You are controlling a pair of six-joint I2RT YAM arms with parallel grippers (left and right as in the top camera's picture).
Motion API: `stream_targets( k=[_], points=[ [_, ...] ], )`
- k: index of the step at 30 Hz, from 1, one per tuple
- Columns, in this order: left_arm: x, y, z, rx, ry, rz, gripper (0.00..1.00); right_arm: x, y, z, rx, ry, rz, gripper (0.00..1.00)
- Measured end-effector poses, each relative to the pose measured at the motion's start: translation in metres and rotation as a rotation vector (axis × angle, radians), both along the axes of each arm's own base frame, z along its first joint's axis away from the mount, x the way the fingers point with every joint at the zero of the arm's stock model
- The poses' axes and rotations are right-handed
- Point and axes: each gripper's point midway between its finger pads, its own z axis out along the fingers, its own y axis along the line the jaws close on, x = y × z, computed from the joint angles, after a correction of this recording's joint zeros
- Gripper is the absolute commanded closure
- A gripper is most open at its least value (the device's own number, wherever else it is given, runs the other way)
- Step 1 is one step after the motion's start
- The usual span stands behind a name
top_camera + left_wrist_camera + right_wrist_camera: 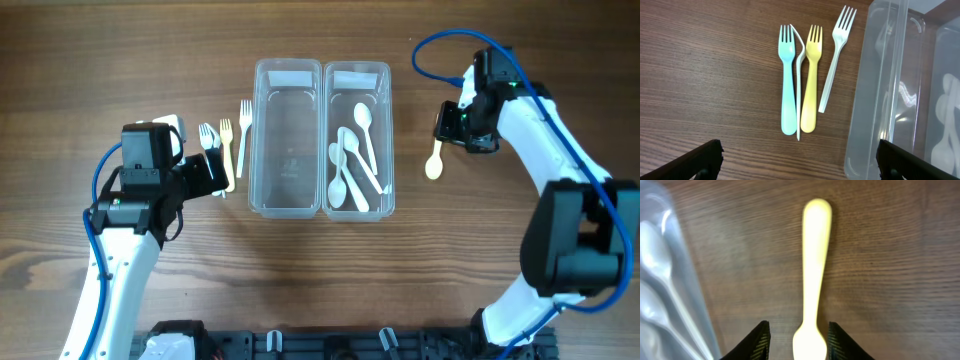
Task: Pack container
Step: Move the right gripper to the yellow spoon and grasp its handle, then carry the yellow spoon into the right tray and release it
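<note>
The narrow part of the handle of the yellow spoon runs between both fingers, so my right gripper will go down onto it next and then close.
A pale yellow spoon (433,163) lies on the table right of the containers. In the right wrist view the yellow spoon (813,270) runs up the middle, its bowl between the fingertips. My right gripper (799,342) is open, with a gap on either side of the bowl. Overhead, my right gripper (444,125) hovers by the spoon's handle end. Left of the containers lie a teal fork (787,85), a yellow fork (811,80) and two white forks (835,55). My left gripper (800,167) stands wide open and empty just short of their handles.
Two clear containers stand side by side mid-table. The left one (256,140) holds nothing; the right one (390,140) holds several white spoons (350,165). The left container's wall (875,100) is close to my left gripper's right finger.
</note>
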Motion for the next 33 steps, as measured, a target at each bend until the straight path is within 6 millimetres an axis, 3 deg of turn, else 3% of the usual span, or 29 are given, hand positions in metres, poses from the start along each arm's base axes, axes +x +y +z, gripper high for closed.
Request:
stream_targets(
  k=[8, 10, 13, 24, 25, 27, 30, 33],
  points=[
    [0.0, 0.0, 0.0, 0.0, 0.0, 0.0, 0.0, -0.004, -0.001, -0.046, 0.004, 0.104, -0.061, 0.63],
    [0.0, 0.0, 0.0, 0.0, 0.0, 0.0, 0.0, -0.003, -0.002, -0.047, 0.004, 0.103, -0.065, 0.8],
    [0.0, 0.0, 0.0, 0.0, 0.0, 0.0, 0.0, -0.004, -0.002, -0.049, 0.002, 0.114, -0.077, 0.96],
    [0.0, 0.0, 0.0, 0.0, 0.0, 0.0, 0.0, -0.015, -0.005, -0.04, -0.016, 0.14, -0.083, 0.96],
    [0.0, 0.0, 0.0, 0.0, 0.0, 0.0, 0.0, -0.016, -0.005, -0.036, -0.017, 0.13, -0.082, 0.96],
    [0.0, 0.0, 0.0, 0.0, 0.0, 0.0, 0.0, -0.014, -0.003, -0.005, -0.02, 0.056, -0.074, 0.96],
    [0.0, 0.0, 0.0, 0.0, 0.0, 0.0, 0.0, -0.003, 0.012, 0.073, -0.011, -0.173, -0.037, 0.96],
    [0.0, 0.0, 0.0, 0.0, 0.0, 0.0, 0.0, -0.008, 0.041, 0.147, 0.02, -0.375, 0.034, 0.96]
  ],
)
